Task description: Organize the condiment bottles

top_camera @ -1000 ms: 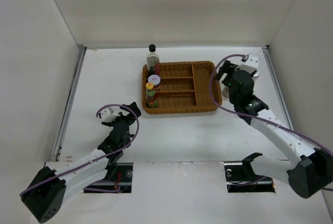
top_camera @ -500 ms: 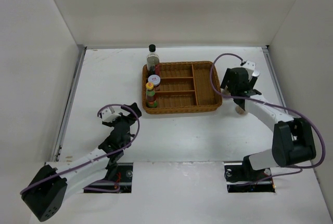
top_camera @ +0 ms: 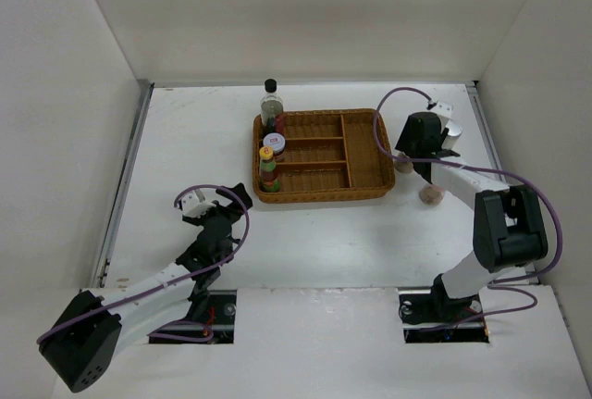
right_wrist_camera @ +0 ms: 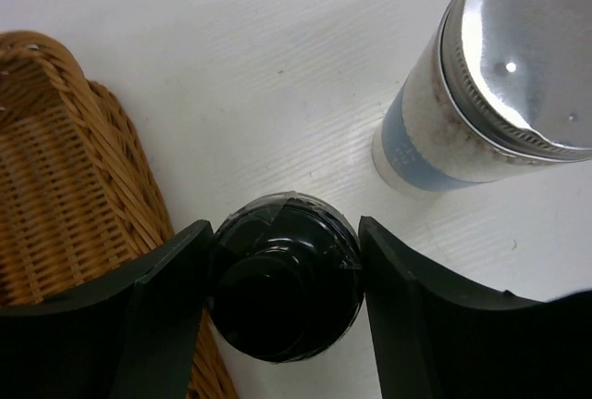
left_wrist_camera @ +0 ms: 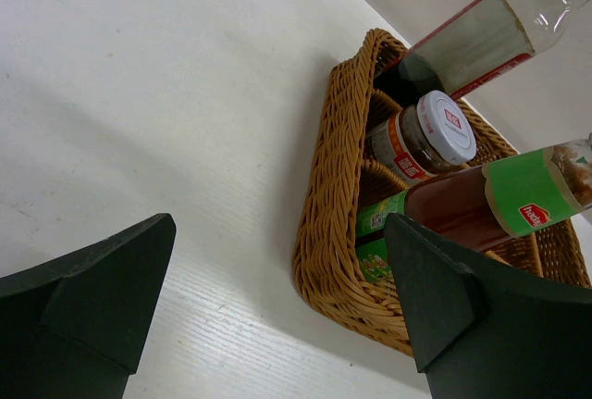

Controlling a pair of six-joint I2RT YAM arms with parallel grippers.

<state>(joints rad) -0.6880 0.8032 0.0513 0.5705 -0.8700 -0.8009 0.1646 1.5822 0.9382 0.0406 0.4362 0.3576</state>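
My right gripper will next lift the black-capped bottle [right_wrist_camera: 283, 260] over the tray's rim. It will then lower it into the tray's near section, free beside the red sauce bottle.
My right gripper [right_wrist_camera: 286, 280] is shut on the cap of the black-capped bottle [right_wrist_camera: 283, 260], which stands on the table just right of the wicker tray [right_wrist_camera: 65, 186]; both fingers touch the cap. The silver-capped, blue-labelled bottle [right_wrist_camera: 481, 93] stands close behind it. From above, the pink-capped shaker [top_camera: 430, 195] is on the table near the right arm. In the tray's left compartments are the tall clear bottle [top_camera: 271, 103], the white-lidded jar [top_camera: 274, 144] and the yellow-capped red sauce bottle [top_camera: 267, 169]. My left gripper [top_camera: 205, 203] hangs open over bare table, close beside the tray.
The wicker tray [top_camera: 361, 149] sits at mid-table with its right compartment holding nothing. The left wrist view shows its near-left corner [left_wrist_camera: 338, 232] ahead of the fingers. White walls close in the table on three sides.
The right arm has swung down toward the tray's right side and its fingers have closed in on the black cap. The left arm has stayed where it was.
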